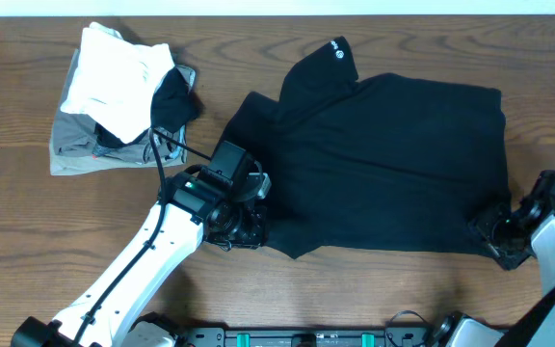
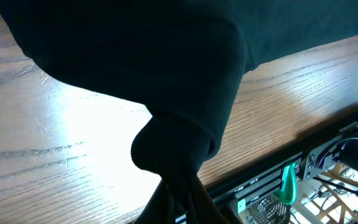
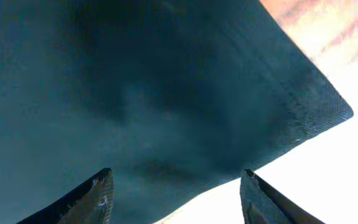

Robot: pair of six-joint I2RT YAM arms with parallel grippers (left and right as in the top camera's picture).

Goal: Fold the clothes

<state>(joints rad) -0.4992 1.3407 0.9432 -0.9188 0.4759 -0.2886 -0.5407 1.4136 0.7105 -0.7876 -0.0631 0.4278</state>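
My right gripper needs to go down next, toward the right in the wrist view, onto the shirt's flat corner (image 3: 329, 113), below its open fingers on that side.
The clothes, one large black shirt (image 1: 383, 164), lie spread over the middle and right of the wooden table, with a small white logo (image 1: 338, 45) at the top. My left gripper (image 1: 244, 229) is at the shirt's near left corner. In the left wrist view it (image 2: 182, 202) is shut on a bunched fold of the black fabric (image 2: 179, 137), held well above the wood. My right gripper (image 1: 496, 231) sits at the near right corner. Its fingers (image 3: 95, 196) stand open, and the shirt's corner (image 3: 166, 93) lies flat ahead, its edge reaching between them.
A white folded garment (image 1: 123, 77) rests on a grey folded one (image 1: 80, 149) at the back left, with a dark piece (image 1: 173, 101) beside them. The table's front edge and a metal rail with a green clip (image 2: 288, 183) run close behind my left gripper.
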